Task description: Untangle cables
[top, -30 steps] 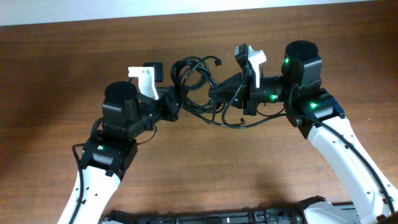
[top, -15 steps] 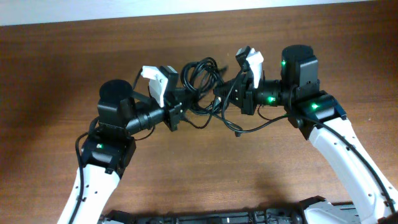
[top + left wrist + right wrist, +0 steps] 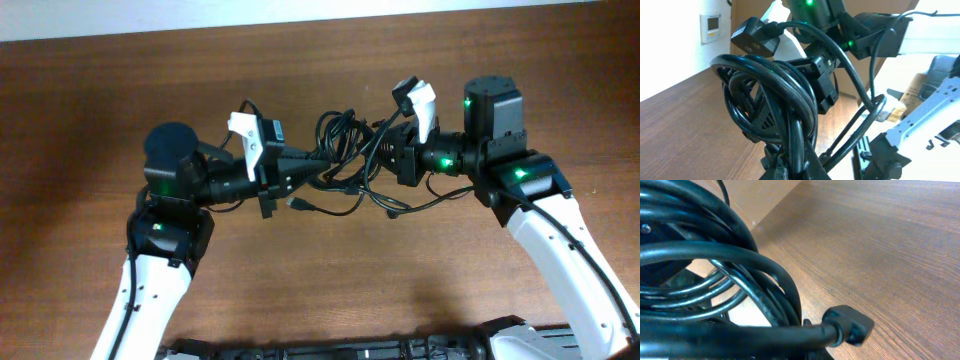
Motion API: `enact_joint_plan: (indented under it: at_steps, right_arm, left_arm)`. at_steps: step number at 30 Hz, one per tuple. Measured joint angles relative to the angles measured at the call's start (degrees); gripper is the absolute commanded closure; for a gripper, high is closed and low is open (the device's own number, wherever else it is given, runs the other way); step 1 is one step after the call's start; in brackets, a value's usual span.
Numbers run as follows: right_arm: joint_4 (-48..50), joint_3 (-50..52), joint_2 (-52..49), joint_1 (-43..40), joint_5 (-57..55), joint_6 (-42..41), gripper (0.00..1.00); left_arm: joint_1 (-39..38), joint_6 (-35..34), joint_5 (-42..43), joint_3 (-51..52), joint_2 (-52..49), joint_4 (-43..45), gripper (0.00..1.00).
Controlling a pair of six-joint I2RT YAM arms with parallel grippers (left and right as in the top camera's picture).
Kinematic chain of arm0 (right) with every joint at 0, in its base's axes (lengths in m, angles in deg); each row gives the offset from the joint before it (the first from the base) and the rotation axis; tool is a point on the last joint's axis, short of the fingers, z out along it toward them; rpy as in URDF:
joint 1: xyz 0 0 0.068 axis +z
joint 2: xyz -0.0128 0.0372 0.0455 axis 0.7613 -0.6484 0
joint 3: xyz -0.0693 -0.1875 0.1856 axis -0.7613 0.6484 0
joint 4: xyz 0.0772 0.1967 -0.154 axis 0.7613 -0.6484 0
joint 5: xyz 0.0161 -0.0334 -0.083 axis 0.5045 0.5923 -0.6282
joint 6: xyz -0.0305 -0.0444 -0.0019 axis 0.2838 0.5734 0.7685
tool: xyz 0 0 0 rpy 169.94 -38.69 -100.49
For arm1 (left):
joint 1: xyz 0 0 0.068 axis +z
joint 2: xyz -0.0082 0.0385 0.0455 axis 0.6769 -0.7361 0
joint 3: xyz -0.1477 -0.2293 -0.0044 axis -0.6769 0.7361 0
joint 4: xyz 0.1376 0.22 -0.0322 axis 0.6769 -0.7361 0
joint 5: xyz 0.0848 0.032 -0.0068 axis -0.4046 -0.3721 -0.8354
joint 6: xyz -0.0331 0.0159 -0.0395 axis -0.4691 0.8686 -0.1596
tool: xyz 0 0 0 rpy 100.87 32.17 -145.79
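Next, the left gripper opens its fingers a little farther left and higher up, above the table, and releases the thick black piece of cable [image 3: 322,163] [image 3: 796,147]. My right gripper holds the bundle's other side.
A tangle of black cables [image 3: 345,150] hangs in the air between my two grippers above the brown table. My left gripper [image 3: 300,165] is shut on a thick black strand, seen pinched between its fingers in the left wrist view [image 3: 795,165]. My right gripper [image 3: 385,150] is shut on the other side of the bundle; its view is filled with coiled black cable [image 3: 715,280] and a black plug [image 3: 850,325] sticking out to the right. A loose plug end [image 3: 300,206] dangles below the bundle, and a thin loop [image 3: 410,205] sags toward the right arm.
The wooden table [image 3: 330,280] runs under both arms, with a pale wall edge at the back [image 3: 300,15]. The right arm's black wrist camera [image 3: 755,37] sits behind the coil in the left wrist view.
Both grippers have kept the bundle in the air, the left arm rising and the right sinking. The coils have stretched sideways and a plug end has dropped below.
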Motion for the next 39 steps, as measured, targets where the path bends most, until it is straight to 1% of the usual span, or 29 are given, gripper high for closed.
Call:
enact_joint_plan:
  at_steps: [5, 7, 8, 10, 11, 13, 14, 15, 17, 18, 21, 22, 24, 25, 26, 33, 36, 39]
  right_arm:
    - [-0.68, 0.00, 0.11, 0.00, -0.20, 0.42, 0.96]
    - [-0.72, -0.04, 0.11, 0.00, -0.39, 0.50, 0.96]
    - [-0.74, -0.09, 0.11, 0.00, -0.44, 0.57, 0.96]
    - [-0.85, -0.24, 0.09, 0.00, -0.98, 0.66, 0.96]
    - [-0.87, -0.26, 0.09, 0.00, -1.27, 0.72, 0.96]
    - [-0.85, -0.28, 0.09, 0.00, -1.46, 0.79, 0.96]
    - [-0.87, -0.31, 0.09, 0.00, -1.66, 0.79, 0.96]
    - [-0.87, -0.31, 0.09, 0.00, -1.73, 0.79, 0.96]
    - [-1.11, -0.31, 0.09, 0.00, -2.12, 0.83, 0.96]
    - [-1.31, -0.31, 0.09, 0.00, -2.80, 0.74, 0.96]
    - [-2.62, -0.15, -0.74, -1.66, -7.63, 0.48, 0.96]
    - [-2.62, 0.15, -1.18, -2.14, -9.35, 0.35, 0.96]
    - [-3.02, 0.37, -1.51, -2.27, -11.30, 0.24, 0.96]
    - [-3.02, 0.46, -1.55, -2.29, -11.96, 0.24, 0.96]
    - [-2.95, 0.44, -1.55, -2.34, -12.00, 0.28, 0.96]
    - [-2.56, 0.46, -1.55, -2.34, -11.06, 0.26, 0.96]
    - [-1.81, 0.46, -1.42, -2.34, -8.85, 0.24, 0.96]
    - [-0.61, 0.46, 0.37, -2.34, -4.59, 0.59, 0.96]
  left_arm:
    - [2.91, -1.38, 4.90, 0.00, -0.11, 1.05, 1.00]
    - [4.02, -4.20, 5.86, 0.17, -0.17, 3.76, 1.00]
    - [4.50, -6.51, 6.03, 0.31, -0.17, 5.46, 1.00]
    - [5.86, -13.81, 5.86, 0.46, -0.17, 9.68, 1.00]
    - [6.62, -18.95, 5.40, 0.50, -0.17, 12.02, 1.00]
    - [6.99, -24.90, 4.87, 0.55, -0.17, 14.10, 1.00]
    - [7.02, -26.25, 4.76, 0.55, -0.17, 14.32, 1.00]
    - [7.02, -27.98, 4.70, 0.55, -0.17, 14.47, 0.97]
    - [7.06, -29.75, 4.59, 0.55, -0.17, 14.53, 0.91]
    - [7.06, -30.23, 4.59, 0.55, -0.17, 14.64, 0.91]
    - [8.26, -28.81, 6.01, 0.52, 0.68, 15.72, 0.89]
    - [8.28, -28.22, 6.62, 0.52, 1.14, 15.67, 0.82]
    - [8.28, -27.30, 7.21, 0.52, 1.53, 15.74, 0.44]
    - [8.28, -27.12, 7.43, 0.50, 1.53, 15.72, 0.09]
    - [8.28, -26.93, 7.54, 0.50, 1.53, 15.65, 0.01]
    - [8.28, -26.60, 7.78, 0.50, 1.53, 14.86, 0.01]
    - [8.28, -24.79, 7.80, 0.39, 1.53, 11.80, 0.01]
    - [8.28, -21.35, 7.26, 0.24, 1.53, 7.48, 0.01]
